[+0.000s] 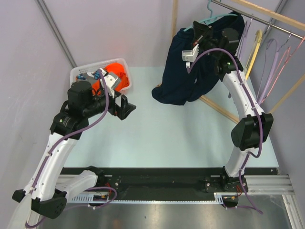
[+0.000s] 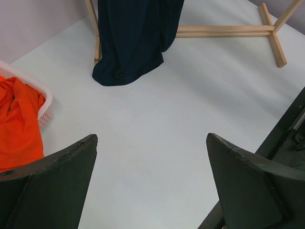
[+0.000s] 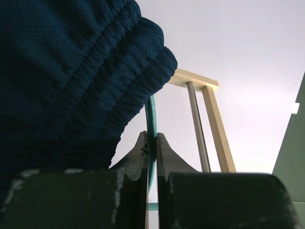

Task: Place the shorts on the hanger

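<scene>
I should next move my right gripper to the left in the top view toward the rack's wooden post [image 1: 174,18] and let go of the teal hanger's arm, because the shorts [image 1: 183,67] hang over the hanger.
The navy shorts [image 1: 183,67] hang over the teal hanger [image 1: 212,18] at the rack, back right; their lower end rests on the table. They also show in the left wrist view [image 2: 133,38] and fill the upper left of the right wrist view [image 3: 71,71]. My right gripper [image 3: 152,138] is shut on the hanger's thin teal arm [image 3: 151,114], just under the bunched waistband; from above this gripper [image 1: 202,33] sits high against the shorts. My left gripper [image 2: 152,143] is open and empty above bare table, seen from above [image 1: 125,107] near the bin.
A white bin [image 1: 83,71] holds an orange garment [image 1: 116,76] at back left, also in the left wrist view [image 2: 16,119]. A wooden rack [image 1: 267,14] with a metal rail carries purple, yellow and pink hangers [image 1: 267,62]. Its base bars [image 2: 228,32] lie on the table.
</scene>
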Robot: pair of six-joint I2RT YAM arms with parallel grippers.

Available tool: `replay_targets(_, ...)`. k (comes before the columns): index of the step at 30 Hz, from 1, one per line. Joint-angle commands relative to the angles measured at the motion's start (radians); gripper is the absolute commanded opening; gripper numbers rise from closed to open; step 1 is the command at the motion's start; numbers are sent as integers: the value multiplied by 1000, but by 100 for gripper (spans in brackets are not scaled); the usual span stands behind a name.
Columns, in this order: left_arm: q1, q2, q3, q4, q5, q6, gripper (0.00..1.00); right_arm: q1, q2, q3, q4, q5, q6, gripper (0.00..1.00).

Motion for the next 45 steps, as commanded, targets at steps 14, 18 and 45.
replay_targets(14,16,-12,-7,34,43,-45,100,18,51,98,41,-60,-223,0)
replay_targets(18,21,-17,-9,28,40,-41,100,26,142,214,70,-67,-178,0)
replay_targets(45,35,-26,-48,23,43,-36,100,72,400,473,260,-151,-40,35)
